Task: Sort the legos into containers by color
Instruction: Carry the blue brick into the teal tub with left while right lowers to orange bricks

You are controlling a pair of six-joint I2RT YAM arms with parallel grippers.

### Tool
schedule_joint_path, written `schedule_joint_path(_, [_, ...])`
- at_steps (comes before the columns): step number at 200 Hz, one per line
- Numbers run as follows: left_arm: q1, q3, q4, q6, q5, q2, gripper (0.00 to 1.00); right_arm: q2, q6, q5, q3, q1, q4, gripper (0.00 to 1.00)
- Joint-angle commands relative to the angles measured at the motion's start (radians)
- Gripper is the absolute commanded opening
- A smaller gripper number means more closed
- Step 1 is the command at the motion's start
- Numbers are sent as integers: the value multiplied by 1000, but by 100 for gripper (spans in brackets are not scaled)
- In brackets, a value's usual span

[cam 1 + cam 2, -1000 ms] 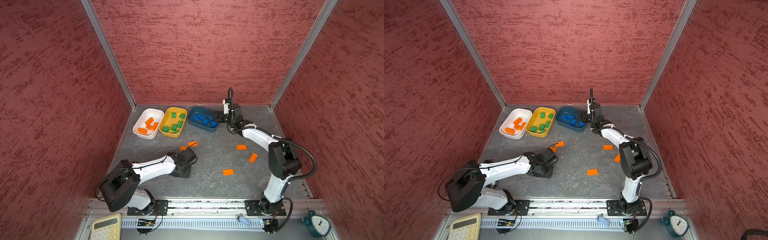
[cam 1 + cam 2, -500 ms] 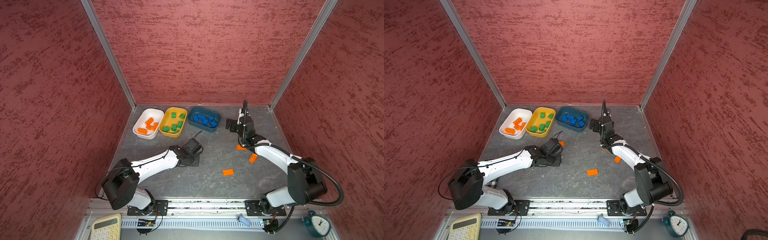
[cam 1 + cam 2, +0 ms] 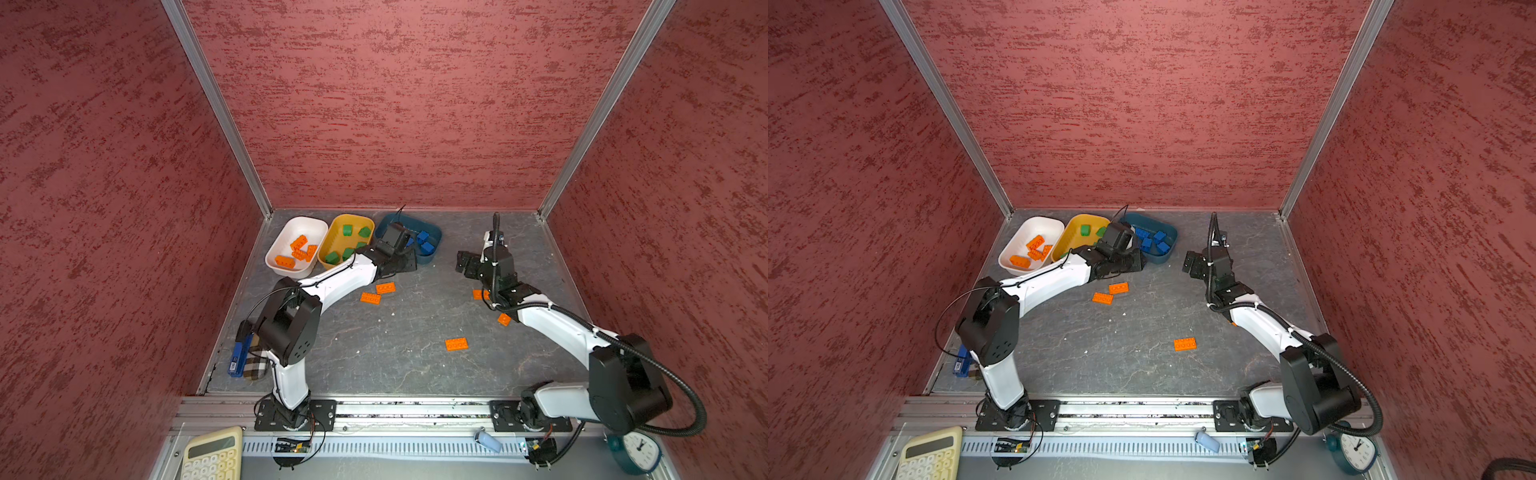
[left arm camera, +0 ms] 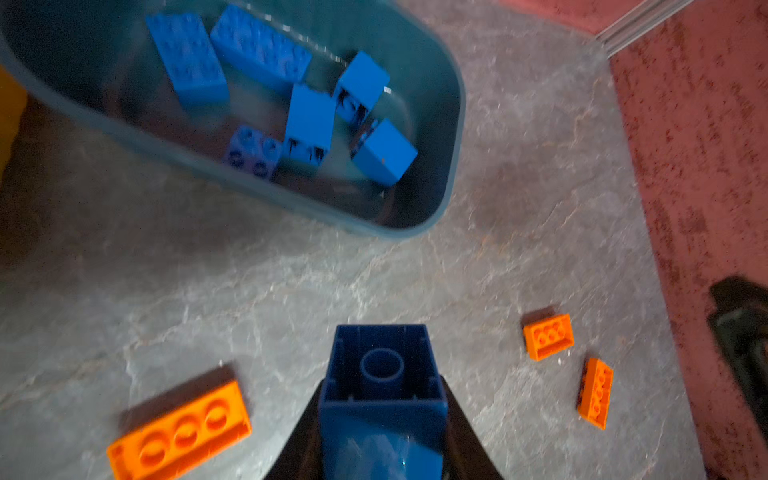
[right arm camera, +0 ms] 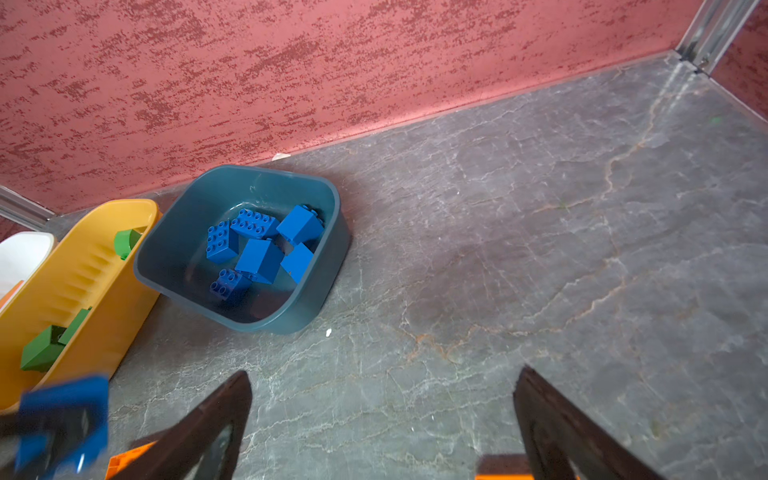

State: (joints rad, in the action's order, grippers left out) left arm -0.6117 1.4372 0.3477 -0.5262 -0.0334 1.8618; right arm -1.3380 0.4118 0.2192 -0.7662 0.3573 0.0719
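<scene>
I need to move my left gripper outward next, past the teal container's near rim, and release the blue lego over the teal container (image 3: pixel 434 245) (image 4: pixel 264 112), since its blue legos lie outward of my gripper.
My left gripper (image 4: pixel 382 384) is shut on a blue lego (image 4: pixel 382 419), hollow underside showing. In both top views it hovers at the near rim of the teal container (image 3: pixel 434 245) (image 3: pixel 1169 249), which holds several blue legos (image 4: pixel 309 120). The yellow container (image 3: pixel 351 218) holds green legos and the white container (image 3: pixel 309 228) holds orange ones. Orange legos lie on the floor: two (image 3: pixel 385 287) (image 3: pixel 370 298) by the left arm, one mid-floor (image 3: pixel 456 344), two partly hidden by the right arm (image 3: pixel 504 319). My right gripper (image 3: pixel 465 264) (image 5: pixel 382 424) is open and empty, right of the teal container.
Red walls close in the grey floor on three sides. A calculator (image 3: pixel 212 455) and a clock (image 3: pixel 636 453) sit beyond the front rail. A blue and plaid item (image 3: pixel 245 357) lies by the left arm's base.
My left gripper carried the blue lego from mid-floor back toward the teal container. The right arm drew away from that container to the right, still open.
</scene>
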Motion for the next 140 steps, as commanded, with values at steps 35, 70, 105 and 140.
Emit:
schedule_joint_path(35, [118, 252, -107, -3, -10, 209, 28, 103, 10, -47, 55, -3, -110, 99])
schedule_joint_path(70, [160, 426, -56, -22, 19, 359, 29, 101, 31, -128, 30, -3, -226, 99])
schedule_joint_path(105, [186, 595, 2, -34, 33, 497, 30, 91, 38, -233, 29, -3, -317, 99])
schedule_joint_path(140, [197, 736, 66, -86, 34, 599, 35, 101, 50, -229, 44, -1, -388, 99])
